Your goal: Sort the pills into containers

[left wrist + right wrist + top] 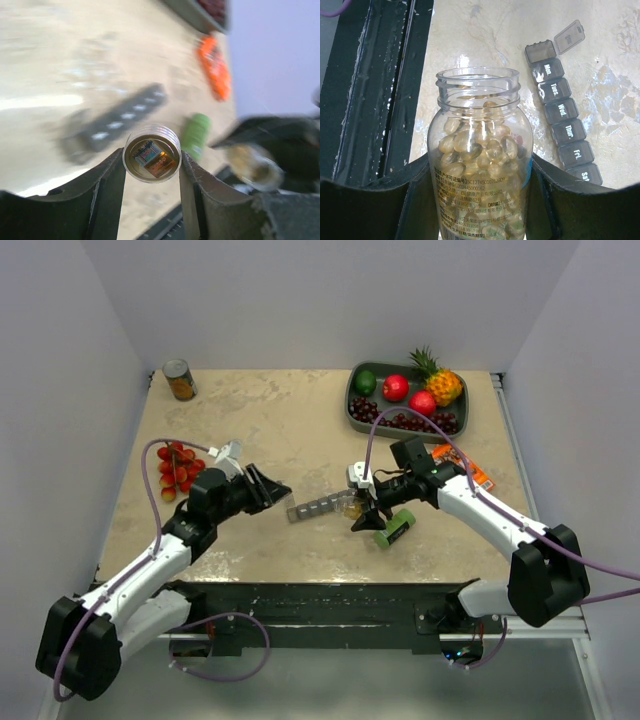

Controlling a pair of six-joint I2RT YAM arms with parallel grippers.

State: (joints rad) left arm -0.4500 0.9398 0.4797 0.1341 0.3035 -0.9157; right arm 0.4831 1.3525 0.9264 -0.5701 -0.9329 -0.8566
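Observation:
The left gripper draws away from the organiser next and moves down to release the cap on the tabletop beside the cherry tomatoes, because that patch is empty.
My right gripper [481, 172] is shut on a clear plastic bottle [479, 115], uncapped and full of yellowish pills [485, 147]. It holds the bottle just right of the grey pill organiser [318, 507]. In the right wrist view the organiser [565, 122] lies to the right, its end compartment [540, 51] open with the lid flipped back and the others shut. My left gripper [151, 159] is shut on the bottle's clear threaded cap [151, 153] and hovers left of the organiser [117, 122]. In the top view my left gripper [272, 488] and right gripper [362, 514] flank the strip.
A green cylinder [395, 528] lies beside the right gripper. An orange packet [462, 465] lies right of it. A dark fruit tray [352, 405] stands at the back right, a can [180, 380] at the back left, and cherry tomatoes [178, 468] at the left.

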